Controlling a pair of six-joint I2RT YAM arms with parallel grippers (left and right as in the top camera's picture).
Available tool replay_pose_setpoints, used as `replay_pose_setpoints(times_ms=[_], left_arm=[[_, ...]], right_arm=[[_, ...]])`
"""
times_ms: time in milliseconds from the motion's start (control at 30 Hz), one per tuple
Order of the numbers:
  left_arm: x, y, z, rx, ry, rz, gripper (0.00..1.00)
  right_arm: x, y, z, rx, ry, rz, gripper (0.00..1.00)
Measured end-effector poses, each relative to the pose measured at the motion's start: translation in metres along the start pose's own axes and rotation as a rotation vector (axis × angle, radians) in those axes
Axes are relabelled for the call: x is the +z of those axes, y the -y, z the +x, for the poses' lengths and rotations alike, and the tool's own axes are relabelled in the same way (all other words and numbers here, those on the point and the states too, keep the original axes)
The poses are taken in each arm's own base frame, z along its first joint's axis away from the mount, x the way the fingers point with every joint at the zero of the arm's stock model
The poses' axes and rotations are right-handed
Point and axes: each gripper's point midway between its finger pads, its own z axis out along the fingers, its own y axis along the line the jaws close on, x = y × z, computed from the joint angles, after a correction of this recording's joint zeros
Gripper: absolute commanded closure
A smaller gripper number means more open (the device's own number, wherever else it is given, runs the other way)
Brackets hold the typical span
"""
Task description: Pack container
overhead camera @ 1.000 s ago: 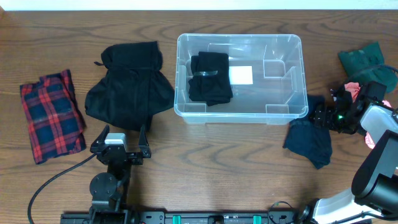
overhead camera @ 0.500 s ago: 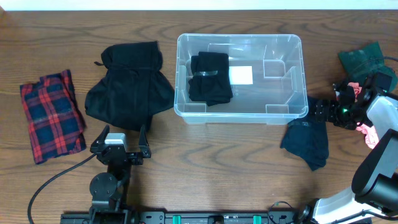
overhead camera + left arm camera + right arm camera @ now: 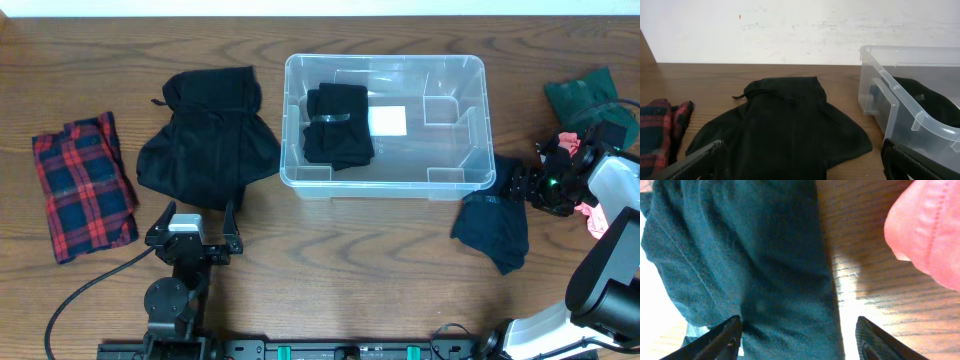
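The robot's right gripper will next move down onto the dark teal cloth's right side (image 3: 508, 182) (image 3: 790, 318), slightly toward the container, because a bare piece of table shows beside one finger.
The clear container (image 3: 470, 170) stands at the table's centre with a folded black garment (image 3: 338, 124) and a white label (image 3: 388, 120) inside; its near corner shows in the left wrist view (image 3: 900, 105). My right gripper (image 3: 522, 186) is open, low over the top edge of a dark teal cloth (image 3: 492, 228) right of the container; the cloth fills the right wrist view (image 3: 750, 260) between the fingers. My left gripper (image 3: 200, 222) is open and empty at the front left, facing a black garment (image 3: 208, 140), which also shows in the left wrist view (image 3: 785, 125).
A red plaid cloth (image 3: 82, 184) lies at the far left. A dark green cloth (image 3: 585, 95) lies at the back right, and a pink cloth (image 3: 592, 215) lies by the right arm, also visible in the right wrist view (image 3: 930, 230).
My right gripper shifted slightly right, and the teal cloth has moved a little left. The left arm has not moved.
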Motion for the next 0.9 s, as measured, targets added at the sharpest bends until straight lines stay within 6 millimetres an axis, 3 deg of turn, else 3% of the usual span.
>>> replay_pose_setpoints(times_ms=[333,533,900], left_arm=[[0.000,0.000,0.000,0.000,0.000,0.000,0.02],[0.000,0.000,0.000,0.000,0.000,0.000,0.02],[0.000,0.000,0.000,0.000,0.000,0.000,0.02]], right_arm=[[0.003,-0.005,-0.001,-0.077,0.001,-0.027,0.22],[0.001,-0.018,0.012,-0.134,-0.050,-0.094,0.22],[-0.003,-0.014,0.000,-0.165,-0.016,-0.069,0.22]])
